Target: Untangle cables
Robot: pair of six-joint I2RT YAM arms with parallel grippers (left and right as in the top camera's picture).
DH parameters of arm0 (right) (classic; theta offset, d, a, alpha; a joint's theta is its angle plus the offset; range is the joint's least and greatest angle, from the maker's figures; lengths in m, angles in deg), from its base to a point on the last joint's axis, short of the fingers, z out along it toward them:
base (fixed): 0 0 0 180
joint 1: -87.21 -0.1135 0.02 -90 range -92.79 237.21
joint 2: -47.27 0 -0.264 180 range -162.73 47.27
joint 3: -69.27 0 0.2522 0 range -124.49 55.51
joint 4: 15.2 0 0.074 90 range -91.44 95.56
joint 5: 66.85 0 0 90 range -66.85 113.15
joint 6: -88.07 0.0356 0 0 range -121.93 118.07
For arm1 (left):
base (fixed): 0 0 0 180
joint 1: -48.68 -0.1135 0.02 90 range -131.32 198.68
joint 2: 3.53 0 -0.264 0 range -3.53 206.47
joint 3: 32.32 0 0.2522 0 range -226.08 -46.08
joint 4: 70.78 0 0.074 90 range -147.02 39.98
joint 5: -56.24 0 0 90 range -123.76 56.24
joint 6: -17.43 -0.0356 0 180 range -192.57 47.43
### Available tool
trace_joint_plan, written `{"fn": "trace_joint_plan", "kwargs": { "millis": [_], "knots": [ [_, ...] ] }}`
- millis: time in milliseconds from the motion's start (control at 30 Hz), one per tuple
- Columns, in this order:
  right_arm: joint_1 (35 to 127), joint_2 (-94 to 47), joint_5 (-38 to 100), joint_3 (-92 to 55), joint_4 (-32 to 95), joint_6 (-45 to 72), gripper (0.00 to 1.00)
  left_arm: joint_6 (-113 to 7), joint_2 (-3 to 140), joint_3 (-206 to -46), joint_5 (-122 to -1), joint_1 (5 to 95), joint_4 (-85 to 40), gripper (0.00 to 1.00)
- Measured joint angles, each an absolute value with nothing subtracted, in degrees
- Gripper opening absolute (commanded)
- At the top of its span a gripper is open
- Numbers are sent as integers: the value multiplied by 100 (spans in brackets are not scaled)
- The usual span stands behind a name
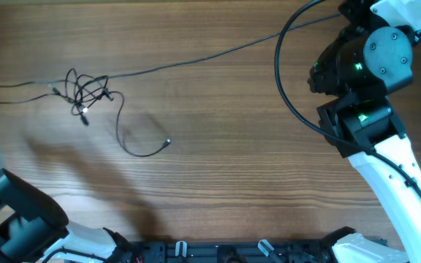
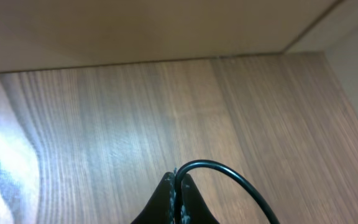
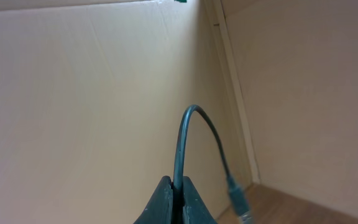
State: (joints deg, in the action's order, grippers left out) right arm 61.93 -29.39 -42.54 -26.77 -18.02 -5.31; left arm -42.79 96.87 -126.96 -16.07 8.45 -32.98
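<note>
The long cable (image 1: 210, 55) will go slack as my left gripper goes to the right in the overhead view next, toward the tangle, then opens.
The cables (image 1: 86, 91) lie as a small dark tangle at the table's left, with silvery plug ends showing. One loose strand (image 1: 134, 150) curls down to a plug. A long thin cable (image 1: 210, 55) runs taut from the tangle to the upper right, and another stretch (image 1: 20, 84) runs to the left edge. My left gripper (image 2: 180, 183) is shut on a black cable (image 2: 241, 183) that arcs off to the right. My right gripper (image 3: 179, 186) is shut on a cable (image 3: 188, 118) that arcs over to a plug end (image 3: 241, 205), held high above the table.
The right arm (image 1: 368, 58) fills the upper right, with its thick black wiring loop (image 1: 278, 51) hanging over the table. The left arm (image 1: 20, 215) sits at the lower left corner. Black fixtures (image 1: 218, 250) line the front edge.
</note>
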Motion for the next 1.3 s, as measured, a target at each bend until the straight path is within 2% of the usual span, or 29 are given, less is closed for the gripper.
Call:
{"fn": "trace_joint_plan", "kwargs": {
  "millis": [233,333,433,467,567,733,900,933,967,1000,1167,1200,1233,1300],
  "knots": [
    [6355,-2939,-4271,-2690,-1135,-301,4,-3895,9689,-12696,-2942,-432,-3161,4],
    [6381,-2939,-4153,-2732,-416,263,4,-3877,9689,-12696,-3067,-384,-3121,4],
    [6405,-2939,-3904,-2749,235,886,4,-4113,9689,-12692,-3384,207,-3429,4],
    [6433,-2939,-3491,-2767,773,1471,4,-4317,9691,-12694,-3618,600,-3554,4],
    [6444,-2939,-2715,-2769,1278,2160,4,-4658,9697,-12694,-3946,1564,-3578,4],
    [6444,-2939,-1738,-2769,1579,2632,4,-4990,9697,-12694,-4175,3090,-3558,4],
    [6444,-2939,-532,-2769,1833,2944,4,-5385,9697,-12692,-4890,4178,-3515,4],
    [6444,-2939,-462,-2769,1874,2979,4,-5401,9697,-12694,-4988,4316,-3462,4],
    [6444,-2939,-374,-2769,1918,3003,4,-5429,9697,-12694,-5095,4467,-3311,13],
    [6444,-2939,-320,-2769,1925,3021,4,-5436,9697,-12694,-5139,4556,-3209,15],
    [6444,-2780,-46,-2769,2255,3222,4,-5477,9697,-12694,-5500,4711,-2304,7],
    [6444,-2723,-16,-2769,2303,3270,4,-5501,9697,-12694,-5731,4714,-2046,11],
    [6444,-2657,54,-2769,2338,3301,4,-5589,9697,-12692,-6057,4735,-1808,21],
    [6444,-2627,192,-2769,2364,3340,4,-5812,9697,-12694,-6483,4880,-1554,21]
  ]
}}
